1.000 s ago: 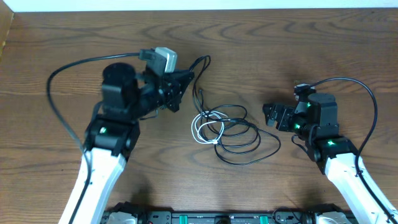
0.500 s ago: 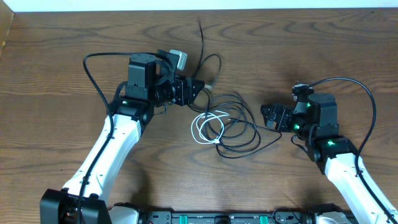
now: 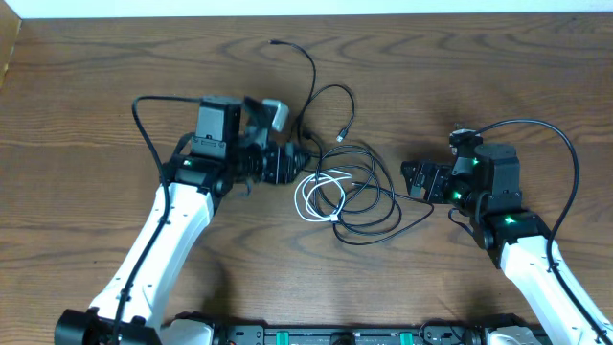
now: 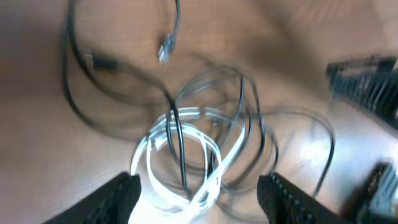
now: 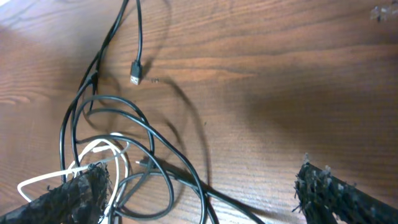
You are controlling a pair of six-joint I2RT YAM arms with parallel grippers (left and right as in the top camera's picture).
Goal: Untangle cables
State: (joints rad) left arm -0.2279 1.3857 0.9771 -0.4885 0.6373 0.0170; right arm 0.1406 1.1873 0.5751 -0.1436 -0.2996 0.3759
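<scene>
The outer part of the white cable crosses over the black cable [image 3: 313, 69], so my left gripper will next go down and back and turn its open fingers onto that part.
The thin black cable [image 3: 313, 69] lies in loose loops at the table's middle, one end flung toward the far edge and a plug [image 3: 340, 134] near the loops. The shorter white cable [image 3: 305, 196] is coiled inside the black loops. My left gripper [image 3: 292, 163] is open at the bundle's left edge. In the left wrist view, blurred, the white cable [image 4: 148, 149] and a black strand [image 4: 180, 143] run between its spread fingers [image 4: 118, 199], ungripped. My right gripper [image 3: 414, 179] stands open just right of the bundle. In the right wrist view the black cable [image 5: 140, 37] crosses bare wood between its fingers [image 5: 336, 193].
The wooden table [image 3: 498, 67] runs to a pale strip at the far edge. Each arm carries its own thicker black cable [image 3: 565, 144] arching over it. The robot base rail [image 3: 335, 335] sits along the near edge.
My left gripper has opened and let go of the black cable, then dropped toward the bundle. The freed cable end has sprung toward the far edge. The right arm has stayed put.
</scene>
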